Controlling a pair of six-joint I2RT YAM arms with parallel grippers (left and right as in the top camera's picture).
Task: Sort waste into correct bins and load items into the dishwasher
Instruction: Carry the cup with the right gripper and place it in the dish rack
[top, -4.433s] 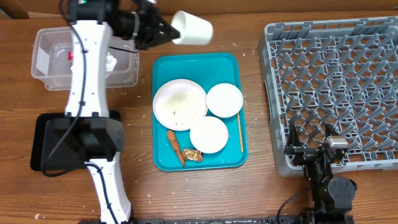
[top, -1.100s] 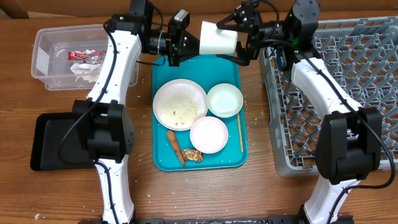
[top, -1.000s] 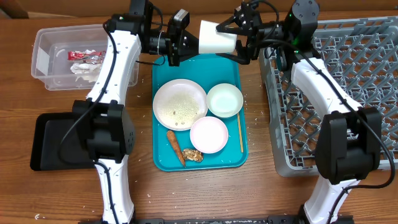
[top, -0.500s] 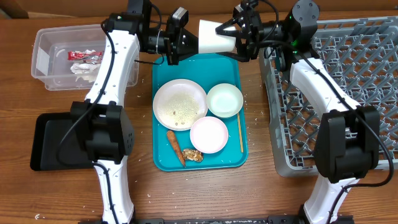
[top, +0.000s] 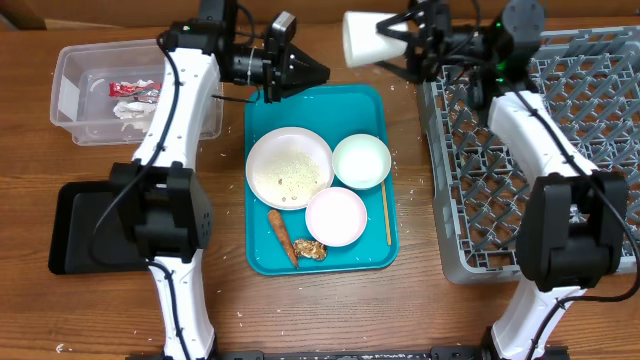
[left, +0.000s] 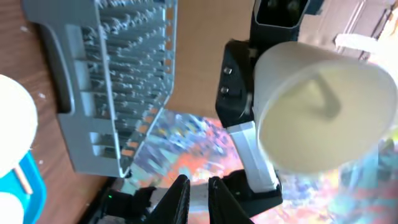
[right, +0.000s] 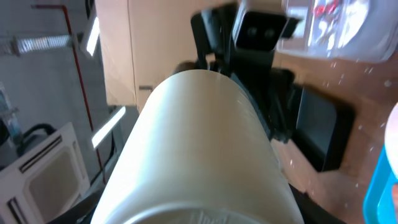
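My right gripper should next swing across and down to the rack's side (top: 614, 122) opposite the tray and release, as that is below, to its right in the overhead view.
My right gripper (top: 408, 46) is shut on the white cup (top: 372, 38), which it holds on its side in the air left of the grey dishwasher rack (top: 560, 140). The cup (right: 199, 149) fills the right wrist view and hides those fingers. My left gripper (top: 322, 72) hovers over the teal tray's far edge, apart from the cup, its jaws a narrow gap apart and empty. Its wrist view shows the left gripper (left: 198, 186) pointing at the cup's open mouth (left: 317, 112). On the tray lie a plate with rice (top: 289, 167), a green-white bowl (top: 361, 161) and a pink bowl (top: 336, 216).
The teal tray (top: 258, 250) also holds an orange-brown carrot (top: 282, 237), a brown lump (top: 309, 248) and a thin wooden stick (top: 386, 213). The clear tub (top: 90, 120) at far left holds a red wrapper (top: 130, 89) and napkin. The black tray (top: 70, 230) lies at left.
The left jaws have parted off the cup's rim. The right gripper has carried the cup up and to the right, away from the left gripper.
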